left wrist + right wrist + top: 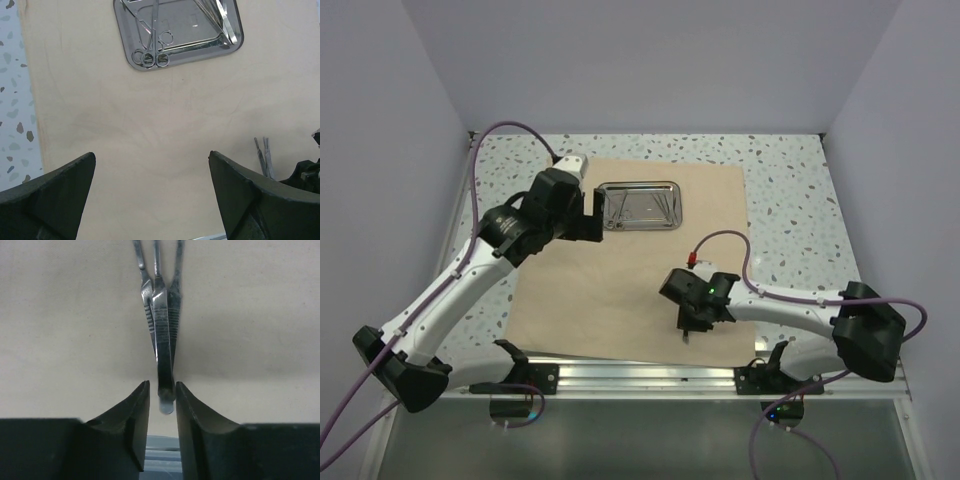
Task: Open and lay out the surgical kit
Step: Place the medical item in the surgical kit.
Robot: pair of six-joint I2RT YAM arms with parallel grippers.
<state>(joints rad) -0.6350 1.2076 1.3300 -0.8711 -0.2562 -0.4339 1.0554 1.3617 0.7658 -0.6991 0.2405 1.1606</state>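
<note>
I will next move my left gripper down and outward onto the scissors nearest the tray's middle point(622, 207) point(155, 30), because they are below it and to its right in the top view.
The tan cloth wrap point(620, 280) lies spread flat on the table. The steel tray point(665, 187) sits on its far part and holds several scissors and forceps point(150, 56); its floor shows in the left wrist view point(185, 27). My left gripper point(597, 214) is wide open and empty, just left of the tray and above bare cloth point(151, 160). My right gripper point(689, 331) is low over the cloth near its front edge. Its jaws stand narrowly apart point(162, 387) around the end of silver tweezers point(161, 325) that lie on the cloth, with a small gap on each side. The tweezers also show in the left wrist view point(264, 156).
The speckled tabletop point(790, 200) surrounds the cloth, with grey walls on three sides. A metal rail point(640, 375) runs along the near edge, just in front of the cloth and the right gripper.
</note>
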